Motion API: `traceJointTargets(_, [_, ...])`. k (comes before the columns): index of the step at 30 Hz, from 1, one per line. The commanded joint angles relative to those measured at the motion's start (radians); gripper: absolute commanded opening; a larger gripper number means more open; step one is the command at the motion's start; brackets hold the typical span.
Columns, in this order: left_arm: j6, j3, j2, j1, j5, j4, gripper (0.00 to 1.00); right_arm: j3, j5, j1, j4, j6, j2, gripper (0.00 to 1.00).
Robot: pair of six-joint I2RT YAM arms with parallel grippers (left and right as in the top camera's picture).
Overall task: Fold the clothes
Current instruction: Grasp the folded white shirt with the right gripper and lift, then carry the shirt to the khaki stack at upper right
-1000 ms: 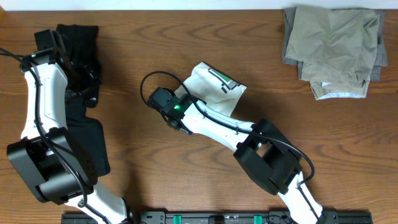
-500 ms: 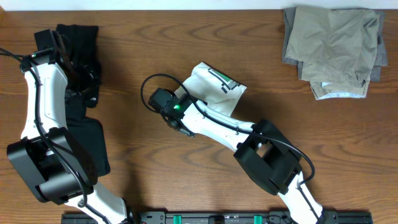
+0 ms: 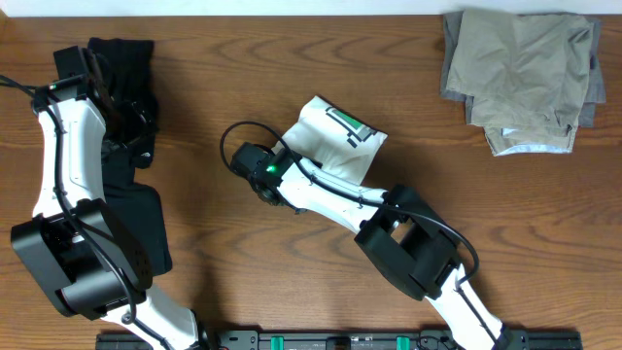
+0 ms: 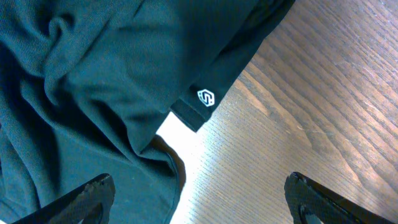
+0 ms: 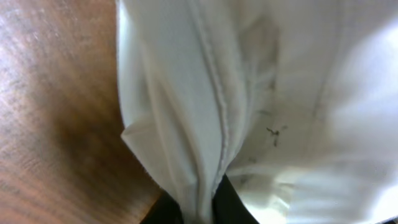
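My right gripper lifts the T-shirt (image 3: 335,136) across next, lowers it onto the folded stack (image 3: 530,70) and releases, since the stack lies outward, to its right in the overhead view.
The white T-shirt (image 3: 335,136) lies folded at the table's middle, its green and black print facing up. My right gripper (image 3: 288,160) is at its left edge. In the right wrist view a fold of the white T-shirt (image 5: 249,93) is pinched between the dark fingers (image 5: 234,206) of the right gripper (image 5: 202,208), which is shut on it. The black garment (image 3: 126,68) sprawls at the far left under my left arm. My left gripper (image 4: 199,183) hangs open above the black garment's (image 4: 93,81) hem, beside a small white logo (image 4: 206,97).
A folded stack of khaki and grey clothes (image 3: 520,78) sits at the back right corner. Bare brown wood (image 3: 505,214) shows between the shirt and that stack. A black rail (image 3: 340,341) runs along the front edge.
My right gripper has closed on the white T-shirt's left edge, and its arm has shifted slightly left. The left arm and black garment have not moved.
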Motion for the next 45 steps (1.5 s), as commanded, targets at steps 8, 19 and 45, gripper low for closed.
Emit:
traceJointTargets(8, [-0.002,-0.005,0.011,0.000,-0.008,0.000,0.88,0.130,0.016,-0.017,-0.037,0.097,-0.016,0.01])
traceJointTargets(19, [-0.002,-0.005,0.015,0.000,-0.008,0.001,0.88,0.425,0.139,-0.154,-0.146,0.057,-0.094,0.01])
traceJointTargets(45, [-0.021,-0.005,0.019,0.000,-0.008,0.021,0.88,0.814,0.319,-0.657,-0.272,0.103,-0.096,0.01])
